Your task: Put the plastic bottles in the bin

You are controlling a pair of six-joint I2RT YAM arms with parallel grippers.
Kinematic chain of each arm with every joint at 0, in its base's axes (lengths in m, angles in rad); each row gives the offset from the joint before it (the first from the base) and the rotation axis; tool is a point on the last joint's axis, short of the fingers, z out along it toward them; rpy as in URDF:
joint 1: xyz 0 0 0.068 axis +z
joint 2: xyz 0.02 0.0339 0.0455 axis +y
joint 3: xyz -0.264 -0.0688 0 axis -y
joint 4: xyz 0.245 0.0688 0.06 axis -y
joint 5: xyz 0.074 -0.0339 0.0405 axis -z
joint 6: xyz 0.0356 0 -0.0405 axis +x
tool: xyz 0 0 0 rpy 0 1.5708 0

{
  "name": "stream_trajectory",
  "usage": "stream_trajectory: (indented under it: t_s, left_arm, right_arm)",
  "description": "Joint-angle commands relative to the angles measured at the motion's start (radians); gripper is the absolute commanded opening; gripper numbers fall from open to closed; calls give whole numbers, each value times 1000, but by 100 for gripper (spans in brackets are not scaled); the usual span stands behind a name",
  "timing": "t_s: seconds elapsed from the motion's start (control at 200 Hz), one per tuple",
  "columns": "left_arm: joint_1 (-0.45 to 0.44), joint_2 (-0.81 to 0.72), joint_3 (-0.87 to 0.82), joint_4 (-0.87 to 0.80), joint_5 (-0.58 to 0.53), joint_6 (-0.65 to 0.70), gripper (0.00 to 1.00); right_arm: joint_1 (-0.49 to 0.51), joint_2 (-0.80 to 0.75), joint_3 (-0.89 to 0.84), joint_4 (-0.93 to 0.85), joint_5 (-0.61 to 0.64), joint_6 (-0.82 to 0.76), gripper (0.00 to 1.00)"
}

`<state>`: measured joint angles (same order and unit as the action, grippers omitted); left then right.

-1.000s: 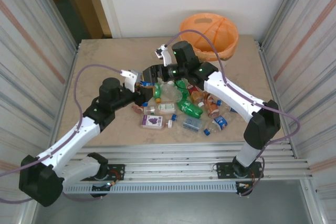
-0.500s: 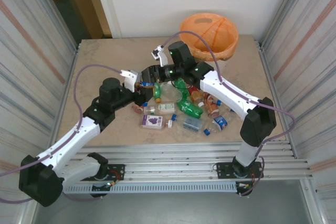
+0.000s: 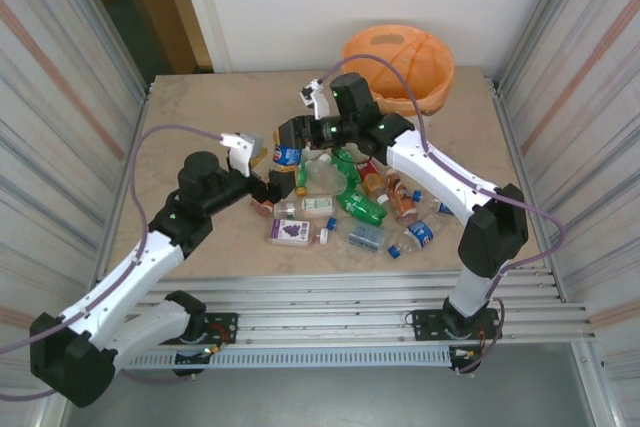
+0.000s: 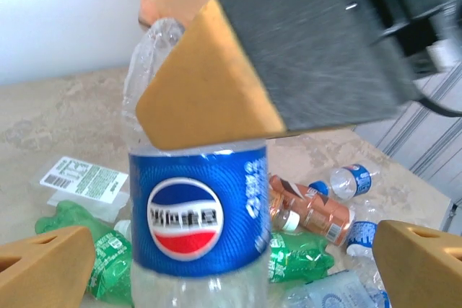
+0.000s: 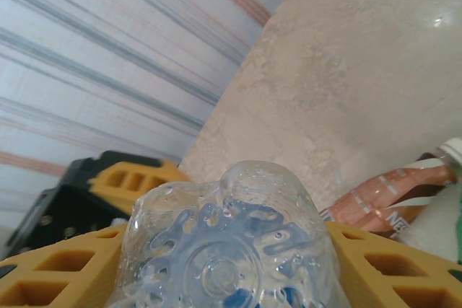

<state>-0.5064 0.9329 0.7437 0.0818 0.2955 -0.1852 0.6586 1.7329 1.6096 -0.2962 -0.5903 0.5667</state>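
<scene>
The bin's orange-lined opening lies outward of my right gripper, which will next lift the clear bottle outward over the bin's raised rim, lower toward the opening and release.
A clear plastic bottle with a blue Pepsi label (image 3: 287,156) (image 4: 196,210) hangs upside down above the table's middle. My right gripper (image 3: 293,139) (image 5: 227,283) is shut on it, and the bottle's clear base (image 5: 227,250) sits between its yellow fingers (image 5: 393,272). My left gripper (image 3: 268,185) (image 4: 231,265) stands open just left of the bottle, its tan fingertips (image 4: 43,265) well apart on either side and not touching it. Several more plastic bottles, green (image 3: 360,204) and orange-brown (image 3: 405,203) (image 4: 314,210), lie in a heap on the table. The bin (image 3: 372,47), lined in orange, stands at the far right corner.
A clear plastic bottle with a purple grape label (image 3: 290,230) and another with a white label (image 4: 83,177) lie near the heap. Corrugated metal walls (image 3: 60,97) close in both sides. Bare tabletop (image 3: 200,107) stretches along the far left.
My left gripper opened, let go of the Pepsi bottle and drew back a little to the left. My right gripper closed on the bottle and now carries it alone.
</scene>
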Motion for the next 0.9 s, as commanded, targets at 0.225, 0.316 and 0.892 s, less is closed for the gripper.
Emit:
stream_trajectory:
  t_s: [0.225, 0.316, 0.892]
  left_arm:
    - [-6, -155, -13, -98, -161, -18, 99]
    - [-6, -198, -30, -113, -234, -18, 99]
    - [36, -252, -71, -173, -451, -68, 99]
  right_arm:
    - [-151, -56, 274, -134, 15, -59, 35]
    - [-196, -56, 354, -143, 27, -58, 33]
    - [-458, 51, 654, -213, 217, -97, 32]
